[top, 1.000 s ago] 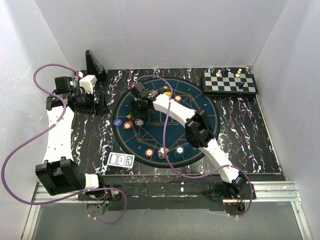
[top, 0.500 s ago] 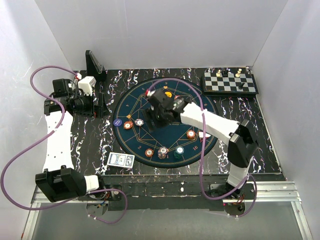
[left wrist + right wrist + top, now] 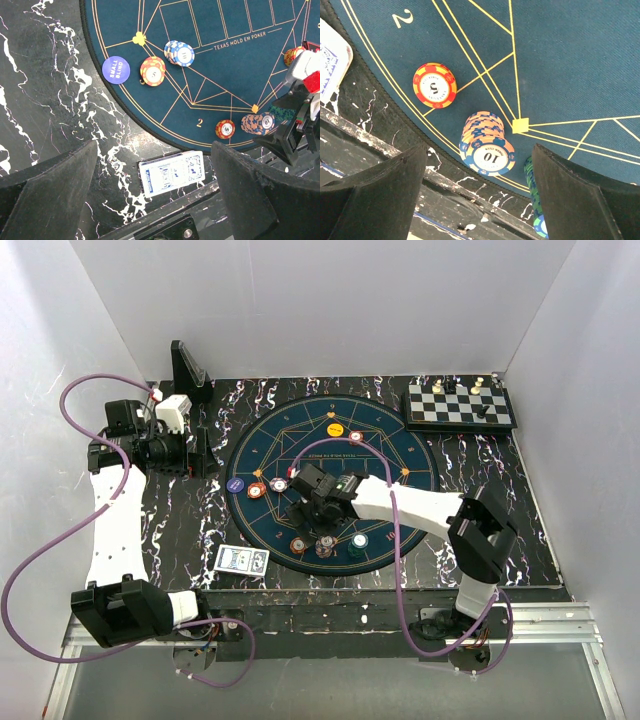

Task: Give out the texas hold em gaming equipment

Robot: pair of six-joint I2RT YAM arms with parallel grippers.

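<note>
My right gripper lowers next until its open fingers straddle the sides of the orange-and-blue stack (image 3: 325, 545) (image 3: 487, 145) and closes there. The stack stands below, already between them.
Chips lie on the round dark-blue mat (image 3: 400, 455): a yellow one (image 3: 335, 429) far, a purple one (image 3: 235, 483), an orange one (image 3: 257, 490) and a white stack (image 3: 278, 484) at the left. Near the front edge are an orange chip (image 3: 299, 545), an orange-and-blue stack (image 3: 325, 545) and a teal stack (image 3: 358, 540). The blue-backed card deck (image 3: 241, 559) lies off the mat. My right gripper (image 3: 316, 508) hangs open above the orange-and-blue stack (image 3: 487, 145), holding nothing. My left gripper (image 3: 195, 450) is open and empty at the far left, looking down on the deck (image 3: 171, 172).
A chessboard (image 3: 460, 405) with pieces sits at the far right corner. A black stand (image 3: 187, 368) rises at the far left. The right wrist view also shows a red-and-yellow chip (image 3: 434, 85) and a green stack (image 3: 535, 195) beside the right finger. White walls enclose the table.
The right arm has swept from just left of the mat's middle toward its near edge, over the chip stacks. The left arm has barely moved.
</note>
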